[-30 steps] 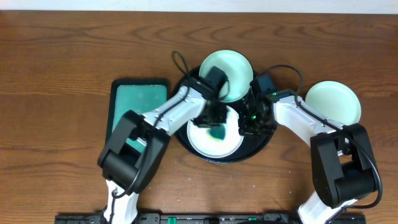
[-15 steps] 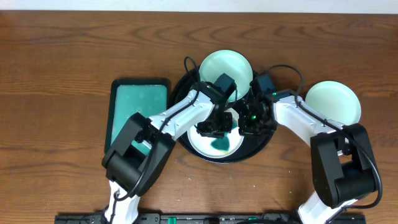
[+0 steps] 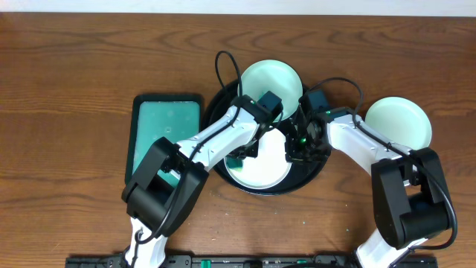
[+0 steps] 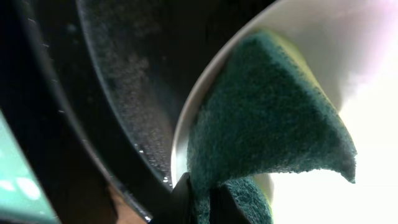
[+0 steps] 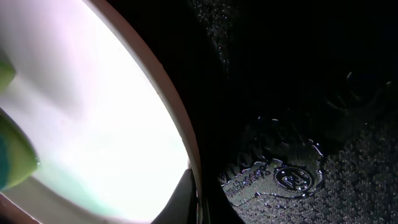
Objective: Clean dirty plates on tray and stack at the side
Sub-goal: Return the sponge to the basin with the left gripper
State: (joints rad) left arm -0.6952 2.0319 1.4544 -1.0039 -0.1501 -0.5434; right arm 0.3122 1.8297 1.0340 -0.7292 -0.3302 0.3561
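Note:
The plate looks clean, so the robot's left gripper needs to lift off it, swing across to the teal tray, and lower the sponge there to let it go.
The round black tray sits mid-table. One plate lies at its front, white and glossy. My left gripper is shut on a dark green sponge, pressed on that plate's left edge. My right gripper is shut on the same plate's right rim, its fingers either side of the rim. A second pale-mint plate rests at the tray's back. A third plate lies on the table to the right of the tray.
A rectangular teal tray with a dark rim lies left of the black tray. Black cables loop above the tray's back edge. The tray floor is wet and textured beside the pinched rim. Bare wooden table surrounds everything.
My left gripper has swept the sponge from the middle of the front plate to its left edge. The right gripper has stayed on the rim.

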